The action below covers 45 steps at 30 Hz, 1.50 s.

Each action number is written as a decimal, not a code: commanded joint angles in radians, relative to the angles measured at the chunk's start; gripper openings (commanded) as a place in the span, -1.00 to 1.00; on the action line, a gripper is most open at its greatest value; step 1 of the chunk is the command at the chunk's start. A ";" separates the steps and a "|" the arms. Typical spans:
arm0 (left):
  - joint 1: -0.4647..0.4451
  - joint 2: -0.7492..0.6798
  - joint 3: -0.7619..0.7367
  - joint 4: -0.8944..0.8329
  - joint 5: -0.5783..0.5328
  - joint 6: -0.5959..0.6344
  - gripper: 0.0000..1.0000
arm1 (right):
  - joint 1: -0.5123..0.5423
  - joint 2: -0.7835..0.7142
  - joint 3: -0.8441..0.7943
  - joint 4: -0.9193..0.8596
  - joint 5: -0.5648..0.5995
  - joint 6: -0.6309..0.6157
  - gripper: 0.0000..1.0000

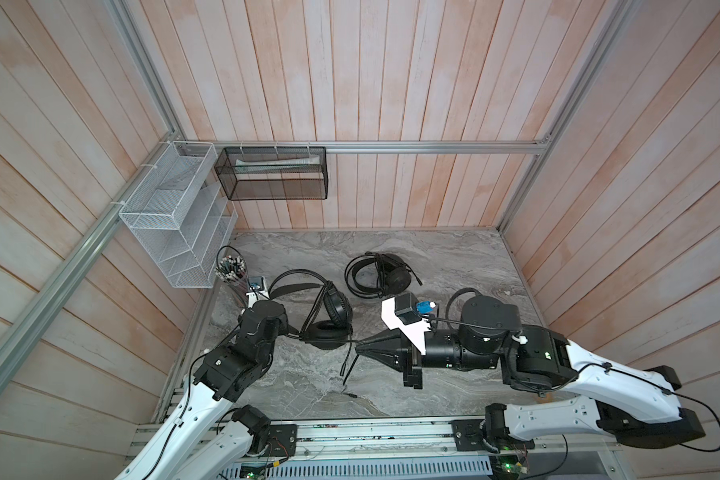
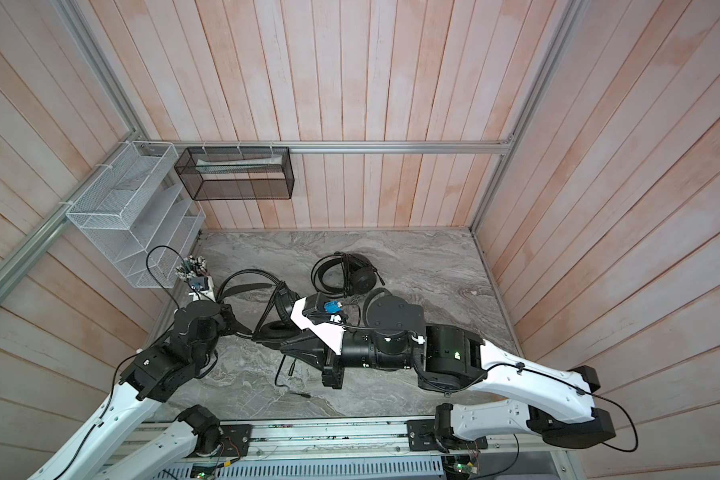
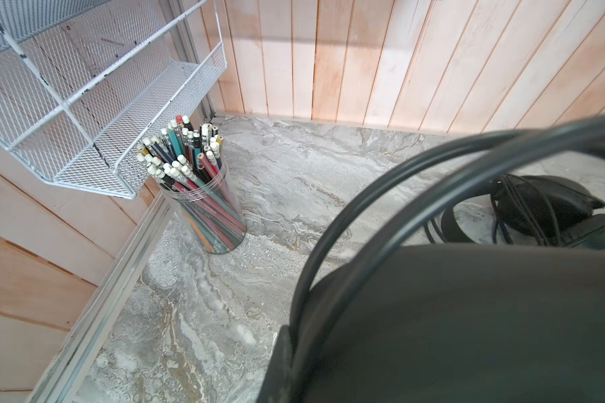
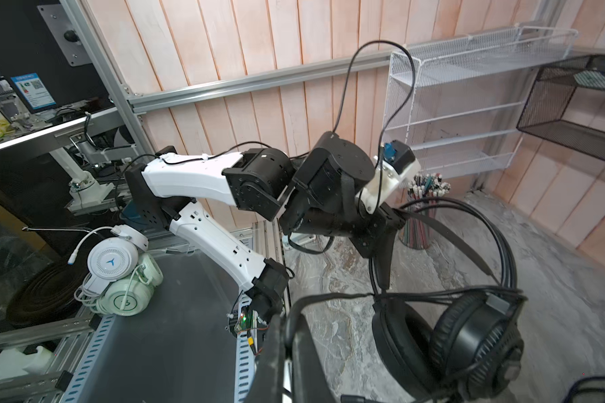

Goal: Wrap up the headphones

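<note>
My right gripper carries the cable outward next, past the earcups to over the marble (image 1: 371, 308) beside the second headphones, and releases it, since the cable's end hangs unwound.
One pair of headphones (image 1: 329, 322) is held up in the air over the middle left of the marble table, roughly level, its double-wire headband (image 3: 364, 209) toward the back. My left gripper (image 1: 298, 332) is shut on that headband next to an earcup. My right gripper (image 1: 360, 348) is shut on the thin black cable (image 4: 329, 296) of the same headphones. From there the cable drops to the table and ends in a plug (image 1: 352, 396). A second pair of headphones (image 1: 377, 274) lies further back, its cable coiled around it, and no gripper touches it.
A clear cup of pencils (image 3: 203, 209) stands in the back left corner, close behind my left wrist. Above it a white mesh rack (image 1: 175, 216) hangs on the wall, with a black mesh basket (image 1: 273, 174) beside it. Wooden walls close in three sides.
</note>
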<state>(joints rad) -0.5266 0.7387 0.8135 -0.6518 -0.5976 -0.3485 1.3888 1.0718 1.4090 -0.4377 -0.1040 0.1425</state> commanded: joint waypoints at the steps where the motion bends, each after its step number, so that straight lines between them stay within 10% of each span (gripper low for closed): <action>1: 0.007 0.008 0.008 0.024 -0.022 0.012 -1.00 | 0.009 -0.077 0.061 -0.032 0.076 0.051 -1.00; 15: -0.017 -0.060 -0.044 0.124 0.190 0.104 -1.00 | -0.099 -0.042 0.060 -0.136 0.546 -0.121 -1.00; 19: -0.079 -0.078 -0.061 0.148 0.222 0.136 -1.00 | -0.366 0.060 0.090 -0.103 0.298 -0.145 -1.00; 28: -0.122 -0.141 -0.078 0.146 0.244 0.155 -1.00 | -0.662 0.226 0.092 0.045 0.147 -0.147 -1.00; 36: -0.122 -0.155 -0.040 0.146 0.293 0.116 -1.00 | -0.734 0.302 -0.047 0.188 0.090 -0.101 -1.00; 45: -0.121 -0.138 0.129 0.138 0.384 -0.101 -1.00 | -0.741 0.361 -0.216 0.403 -0.274 -0.056 -0.72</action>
<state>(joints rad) -0.6445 0.6216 0.8532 -0.5827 -0.2974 -0.3164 0.6655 1.4456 1.2568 -0.1837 -0.2802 0.0475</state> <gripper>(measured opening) 0.076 0.130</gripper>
